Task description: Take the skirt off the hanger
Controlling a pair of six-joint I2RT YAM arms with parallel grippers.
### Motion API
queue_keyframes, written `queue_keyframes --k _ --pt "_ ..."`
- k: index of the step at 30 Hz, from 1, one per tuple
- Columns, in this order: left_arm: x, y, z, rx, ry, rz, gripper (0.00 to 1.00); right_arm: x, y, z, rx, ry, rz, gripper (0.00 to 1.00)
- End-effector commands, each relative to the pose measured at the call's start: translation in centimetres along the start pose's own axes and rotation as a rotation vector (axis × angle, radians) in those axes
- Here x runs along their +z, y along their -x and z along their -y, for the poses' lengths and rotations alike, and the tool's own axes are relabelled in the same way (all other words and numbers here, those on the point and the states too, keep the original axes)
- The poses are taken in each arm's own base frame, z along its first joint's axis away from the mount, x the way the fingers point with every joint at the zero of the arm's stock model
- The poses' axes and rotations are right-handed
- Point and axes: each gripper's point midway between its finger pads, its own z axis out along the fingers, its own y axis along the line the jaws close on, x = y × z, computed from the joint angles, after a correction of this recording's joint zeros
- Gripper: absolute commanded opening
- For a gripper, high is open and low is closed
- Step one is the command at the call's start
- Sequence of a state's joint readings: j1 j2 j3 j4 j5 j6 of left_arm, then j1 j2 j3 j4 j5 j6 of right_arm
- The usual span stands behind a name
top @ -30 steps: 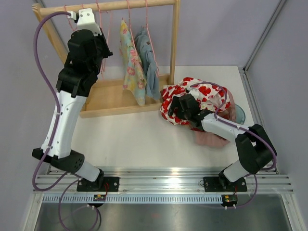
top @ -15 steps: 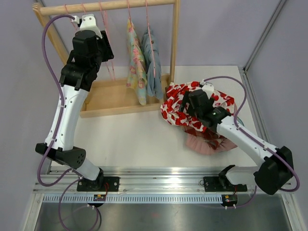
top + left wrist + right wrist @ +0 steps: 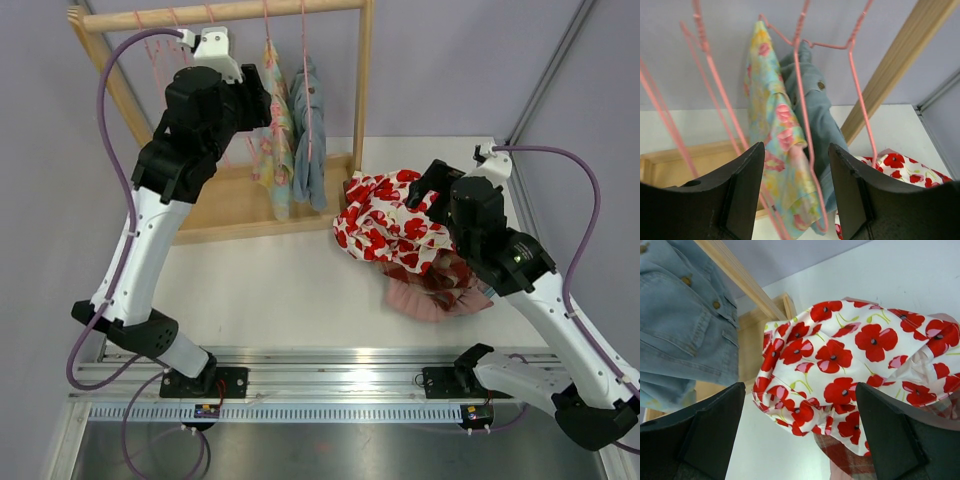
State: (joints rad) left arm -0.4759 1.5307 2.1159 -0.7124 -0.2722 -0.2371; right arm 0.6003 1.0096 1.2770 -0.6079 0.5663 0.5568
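Observation:
The near pink wire of the floral skirt's hanger is below my left gripper, so my left gripper should move down and toward the skirt, onto that wire.
Two skirts hang on pink wire hangers from the wooden rack's rail: a floral pastel skirt and a light denim skirt just right of it. My left gripper is open at hanger height, facing the floral skirt from its left, with nothing gripped. A pink hanger wire shows in line with the gap. My right gripper hovers open above a red-poppy skirt lying crumpled on the table.
Empty pink hangers hang left of the floral skirt. The rack's right post and wooden base stand at the back. Pink and plaid garments lie under the poppy skirt on the white table.
My left gripper opened and moved right along the rail, from the empty hangers to the floral skirt. My right arm lifted up and back from the poppy skirt.

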Motion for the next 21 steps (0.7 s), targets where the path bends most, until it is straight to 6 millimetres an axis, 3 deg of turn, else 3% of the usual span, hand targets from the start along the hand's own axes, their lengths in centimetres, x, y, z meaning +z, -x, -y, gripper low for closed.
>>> queue_keyframes --k 1,5,10,16,17,19,21 --pt "1.9 -0.3 2.0 -0.012 -0.045 0.003 0.56 -0.1 -1.6 1.2 -0.047 -0.032 -0.039 0.99" --pt "3.8 -1.3 3.0 -0.016 -0.048 -0.011 0.56 -0.8 -1.4 1.9 -0.059 -0.040 -0.035 0.99" --pt "6.0 -2.8 2.4 -0.022 0.019 -0.031 0.50 -1.4 -1.2 2.3 -0.071 -0.034 -0.030 1.00" --pt "7.2 -3.8 2.6 -0.024 0.026 -0.043 0.27 -1.6 -1.5 2.7 -0.082 -0.035 -0.031 1.00" --pt "7.4 -4.0 2.6 -0.019 0.024 -0.049 0.14 -1.6 -1.6 2.6 -0.081 -0.028 -0.035 0.99" --pt "7.4 -3.6 2.7 -0.011 0.020 -0.040 0.00 -1.5 -1.7 2.5 -0.085 -0.023 -0.039 1.00" --pt "7.1 -3.0 2.8 0.006 0.013 -0.034 0.00 -1.6 -1.9 1.5 -0.100 0.035 -0.046 0.99"
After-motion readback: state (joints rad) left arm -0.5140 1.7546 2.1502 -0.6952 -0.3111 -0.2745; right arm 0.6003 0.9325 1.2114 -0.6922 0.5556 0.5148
